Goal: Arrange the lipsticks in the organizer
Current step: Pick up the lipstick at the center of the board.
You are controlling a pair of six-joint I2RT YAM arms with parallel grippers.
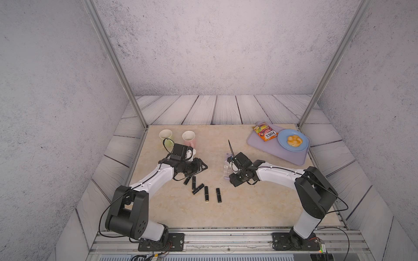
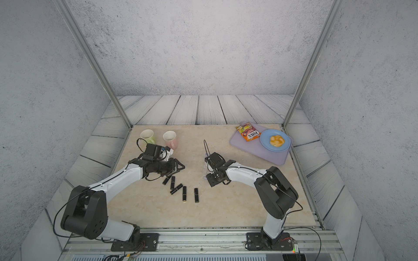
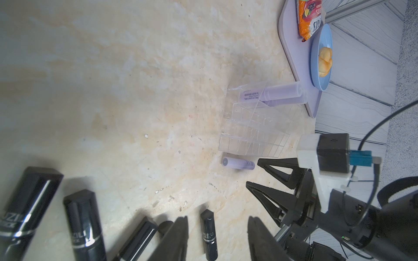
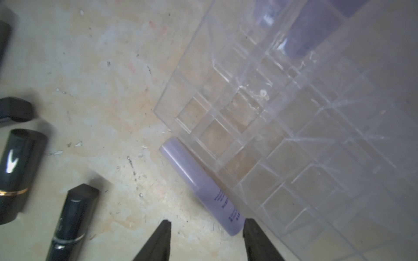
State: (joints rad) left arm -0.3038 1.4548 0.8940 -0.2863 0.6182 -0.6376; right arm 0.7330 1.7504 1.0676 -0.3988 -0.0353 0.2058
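I should next move my right gripper down, fingers astride the middle of the third lilac lipstick point(image 4: 203, 190), as only the tube's printed end is close to them.
Several black lipsticks point(image 1: 206, 193) lie loose on the table in both top views point(image 2: 184, 193). My left gripper point(image 3: 218, 226) hovers open over them, one black lipstick point(image 3: 209, 235) lying on the table well beyond its fingers, untouched. The clear organizer point(image 3: 253, 131) holds two lilac lipsticks point(image 3: 282, 90) in its far cells; my right wrist hides most of it from above. A third lilac lipstick point(image 4: 199, 185) lies on the table against the organizer's edge point(image 4: 294, 113). My right gripper point(image 4: 207, 223) is open, and that tube's end lies close beside one fingertip point(image 4: 247, 222).
Behind the left arm stand a green mug point(image 1: 166, 135) and a pink mug point(image 1: 188, 137). A lilac tray point(image 1: 291, 156) at the back right carries a snack packet point(image 1: 264, 132) and a blue plate point(image 1: 302, 146) with a bun. Metal frame posts rise at the back corners.
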